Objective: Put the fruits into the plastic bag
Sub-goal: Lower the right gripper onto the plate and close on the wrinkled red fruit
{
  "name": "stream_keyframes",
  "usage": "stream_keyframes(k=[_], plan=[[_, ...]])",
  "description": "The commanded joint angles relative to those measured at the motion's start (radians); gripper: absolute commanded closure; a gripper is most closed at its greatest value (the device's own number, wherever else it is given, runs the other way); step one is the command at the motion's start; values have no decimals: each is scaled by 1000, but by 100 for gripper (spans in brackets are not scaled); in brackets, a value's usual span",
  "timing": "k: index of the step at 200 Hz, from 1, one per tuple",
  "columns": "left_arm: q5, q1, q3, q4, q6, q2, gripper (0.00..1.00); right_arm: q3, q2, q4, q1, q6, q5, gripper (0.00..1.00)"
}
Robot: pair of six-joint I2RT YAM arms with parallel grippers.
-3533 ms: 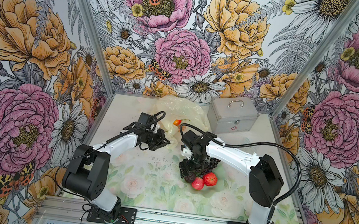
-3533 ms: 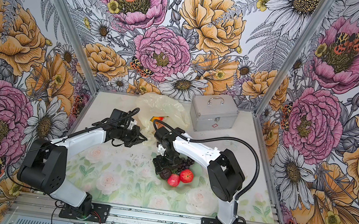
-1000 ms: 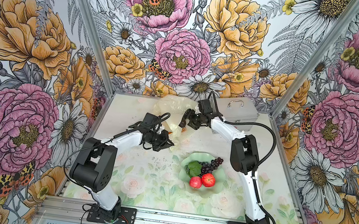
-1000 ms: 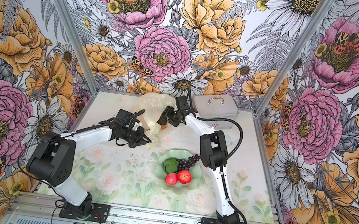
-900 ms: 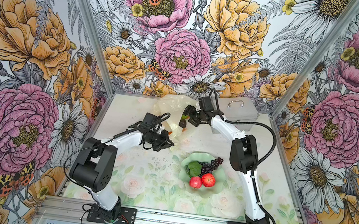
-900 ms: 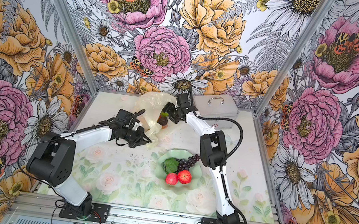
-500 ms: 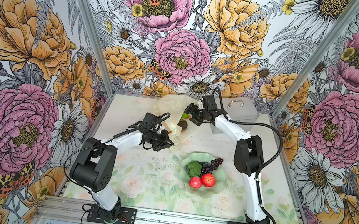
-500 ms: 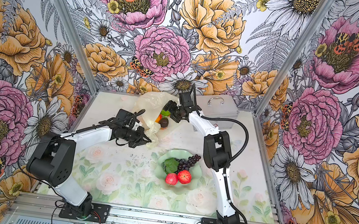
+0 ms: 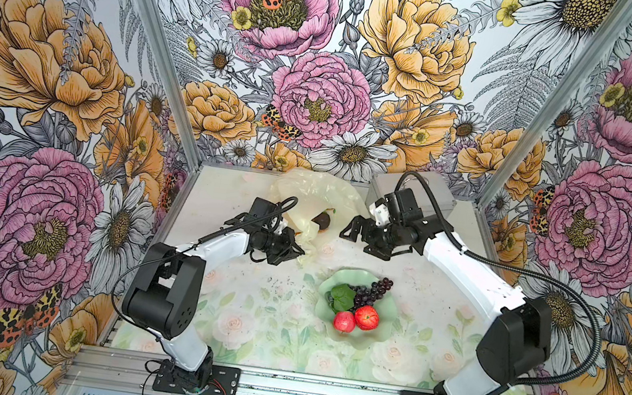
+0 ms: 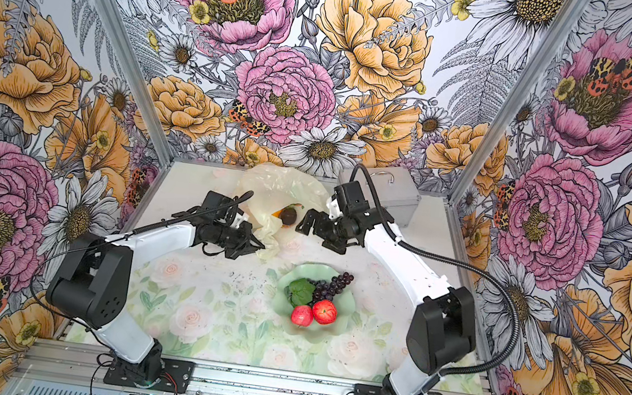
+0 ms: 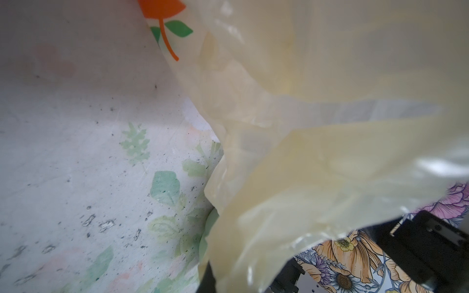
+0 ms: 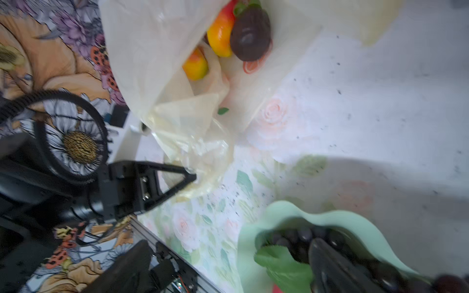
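Next, my right gripper swings back and down and tilts its fingers onto the red apple nearer the grapes, since that apple lies below and back from it.
The plastic bag [image 9: 319, 194] [image 10: 279, 189] lies at the back of the table, its mouth facing the front. My left gripper [image 9: 298, 251] [image 10: 259, 246] is shut on the bag's front edge [image 11: 317, 152] and holds it up. Inside the mouth lie a dark brown fruit [image 9: 321, 219] [image 12: 250, 31] and two yellow-red mangoes [image 12: 220, 33]. My right gripper [image 9: 351, 233] [image 10: 307, 222] stands open and empty just right of the mouth. A green leaf [image 9: 342, 296], purple grapes [image 9: 371, 292] and two red apples [image 9: 356, 319] rest in the pale green dish [image 9: 382, 338].
A silver metal case [image 9: 438, 192] stands at the back right, behind my right wrist. The dish [image 10: 341, 332] sits right of centre, in front of both grippers. The patterned walls close in the left, back and right sides.
My right gripper let the dark fruit go into the bag's mouth, opened wide and drew back to the right. The left gripper has kept its hold on the bag.
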Motion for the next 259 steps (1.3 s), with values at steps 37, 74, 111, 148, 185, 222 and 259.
stream_keyframes(k=[37, 74, 111, 148, 185, 222, 259], plan=[[-9, 0, 7, 20, 26, -9, 100, -166, -57, -328, 117, -129, 220, 2], [-17, -12, 1, 20, 17, -28, 100, -191, -30, -328, 141, -141, 252, 7], [-32, -11, -34, 20, 7, -67, 100, -215, 16, -327, 166, -161, 243, 10], [-37, -13, -53, 20, 1, -86, 100, -231, 44, -317, 176, -173, 271, 13], [-43, -17, -55, 20, -1, -83, 100, -240, 79, -276, 178, -176, 266, 16], [-50, -30, -55, 20, -5, -79, 100, -227, 130, -251, 179, -184, 258, 18], [-54, -30, -58, 20, -8, -81, 100, -220, 137, -247, 179, -191, 265, 24]])
